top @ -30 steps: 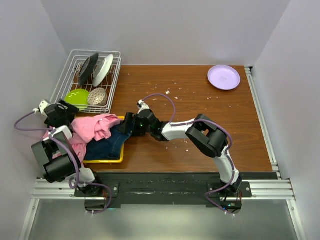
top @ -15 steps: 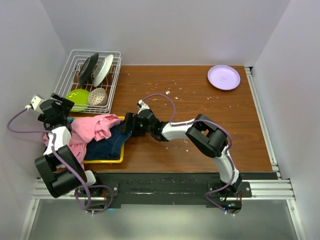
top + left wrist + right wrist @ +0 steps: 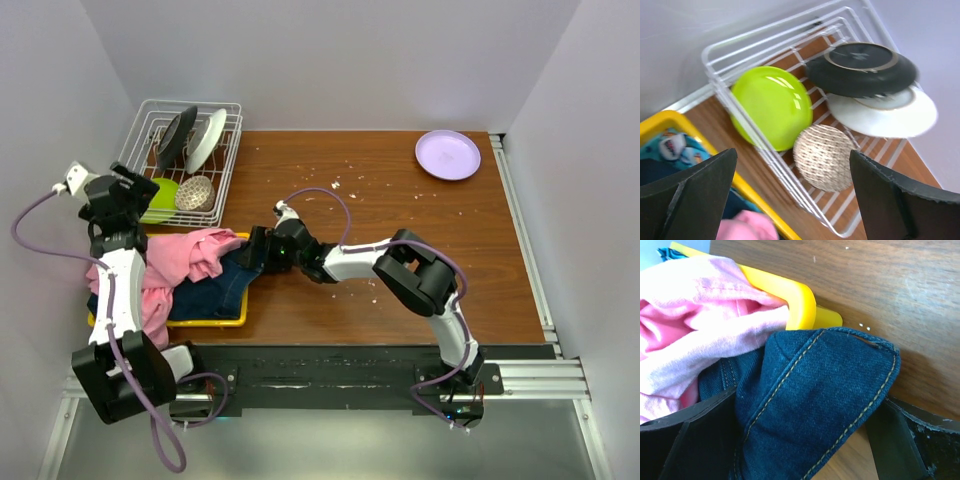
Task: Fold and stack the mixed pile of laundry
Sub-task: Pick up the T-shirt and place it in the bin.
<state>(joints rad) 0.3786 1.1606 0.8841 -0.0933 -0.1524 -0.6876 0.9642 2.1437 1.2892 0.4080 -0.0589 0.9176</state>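
Observation:
The shirt [image 3: 700, 335] lies on top of the denim. My left gripper will move back and to the right in the top view, then down onto the pink T-shirt's far folds.
The laundry pile lies in a yellow tray [image 3: 215, 322] at the left. A pink T-shirt [image 3: 185, 255] lies on top and hangs over the tray's left side. Dark blue denim [image 3: 220, 285] spills over the tray's right corner. My right gripper [image 3: 258, 250] is open, with a stitched fold of the denim [image 3: 820, 405] between its fingers, beside the pink shirt [image 3: 700, 335]. My left gripper [image 3: 128, 190] is open and empty, raised over the tray's far corner by the rack. A turquoise patterned cloth [image 3: 675, 147] shows in the tray. No grey garment shows.
A white wire dish rack [image 3: 135, 150] stands at the back left, holding a lime-green bowl [image 3: 772, 107], a patterned dish [image 3: 822, 157], a dark plate [image 3: 860, 67] and a white plate [image 3: 890, 115]. A lilac plate [image 3: 447, 154] sits at the back right. Walls close in on both sides.
My left gripper has lifted off the pink T-shirt and moved back toward the dish rack, empty. The right arm and the denim have not moved.

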